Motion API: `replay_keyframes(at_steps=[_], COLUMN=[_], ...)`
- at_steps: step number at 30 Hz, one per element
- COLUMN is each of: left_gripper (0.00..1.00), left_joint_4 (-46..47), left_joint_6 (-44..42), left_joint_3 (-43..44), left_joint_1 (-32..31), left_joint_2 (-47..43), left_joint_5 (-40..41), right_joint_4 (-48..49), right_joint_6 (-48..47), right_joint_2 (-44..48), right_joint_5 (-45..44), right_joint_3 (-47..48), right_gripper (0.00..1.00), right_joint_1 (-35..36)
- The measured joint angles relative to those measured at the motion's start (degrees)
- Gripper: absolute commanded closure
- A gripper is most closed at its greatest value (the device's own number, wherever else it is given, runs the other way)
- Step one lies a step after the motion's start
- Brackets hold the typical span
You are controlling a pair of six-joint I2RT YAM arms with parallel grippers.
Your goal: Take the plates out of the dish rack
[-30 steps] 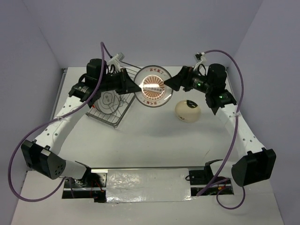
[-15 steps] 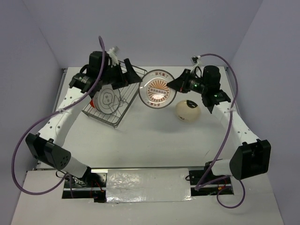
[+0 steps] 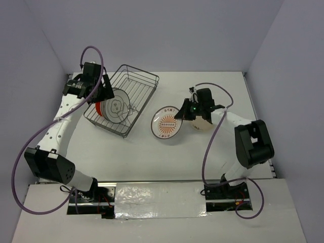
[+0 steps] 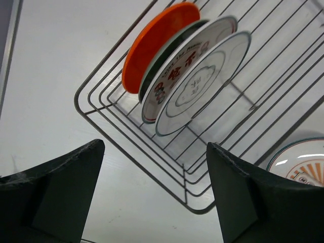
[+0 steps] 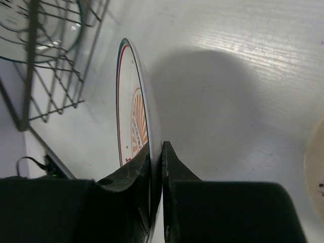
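My left gripper is above the white plate with black lines, which stands at the row's open end. It needs to move down next, onto its upper rim [image 3: 105, 107] [image 4: 162, 113].
The dish rack [image 3: 145, 76] stands at the back left with several plates upright in it. In the left wrist view they are an orange plate [image 4: 157, 45], a dark-rimmed one behind it, a white plate with red marks [image 4: 174, 78] and a white plate with black lines [image 4: 207, 81]. My left gripper [image 4: 154, 147] hangs open and empty over the rack's near corner [image 4: 202, 205]. My right gripper [image 5: 157, 149] is shut on the rim of a white plate with an orange sunburst [image 3: 167, 123], held tilted and low over the table, right of the rack.
A cream plate [image 3: 205, 123] lies on the table just right of the held plate, partly under my right wrist, and shows at the edge of the right wrist view [image 5: 316, 172]. The walls stand close at the back and sides.
My left gripper opened, let go of the sunburst plate and drew back left over the rack. My right gripper shut on that plate and carried it down and toward the front.
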State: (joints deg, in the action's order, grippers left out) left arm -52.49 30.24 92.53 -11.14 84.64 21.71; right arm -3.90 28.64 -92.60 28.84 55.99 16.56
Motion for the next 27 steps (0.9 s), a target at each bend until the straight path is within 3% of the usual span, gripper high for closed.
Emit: replay_keyframes(at_steps=[2, 5, 8, 11, 12, 17, 21, 27], left_gripper=[0.11, 0.14, 0.19, 0.25, 0.26, 0.29, 0.34, 0.43], left_joint_4=[1.2, 3.5, 5.2, 5.9, 6.1, 7.4, 8.2, 9.7], left_joint_6=[-2.0, -5.1, -7.8, -10.5, -11.1, -15.2, -17.4, -19.6], left_joint_3=[-3.2, -7.2, -9.3, -9.5, -9.4, -8.9, -7.2, -5.2], left_joint_1=[0.1, 0.2, 0.4, 0.5, 0.5, 0.5, 0.5, 0.6], left_joint_2=[-0.5, -1.3, -1.8, -1.3, -1.0, 1.6, 5.0, 10.0], left_joint_5=[-0.3, -1.8, -3.2, -3.6, -3.6, -3.6, -4.9, -5.6], right_joint_4=[-0.2, -0.9, -3.1, -9.3, -11.7, -20.7, -24.8, -27.2], right_joint_6=[-0.6, -1.0, -2.1, -3.0, -3.0, -3.1, -4.2, -5.4], right_joint_2=[-2.7, -5.6, -6.1, -6.1, -5.9, 1.1, 8.6, 12.6], right_joint_5=[-0.3, -1.1, -3.3, -10.0, -13.1, -25.7, -29.6, -30.0], right_joint_3=[0.2, 0.3, 0.6, 3.3, 4.6, 6.8, 7.9, 9.2], right_gripper=[0.73, 0.35, 0.20, 0.18, 0.10, 0.08, 0.08, 0.08], right_joint_1=[1.1, 2.8, 4.1, 5.7, 6.3, 8.9, 9.4, 9.4])
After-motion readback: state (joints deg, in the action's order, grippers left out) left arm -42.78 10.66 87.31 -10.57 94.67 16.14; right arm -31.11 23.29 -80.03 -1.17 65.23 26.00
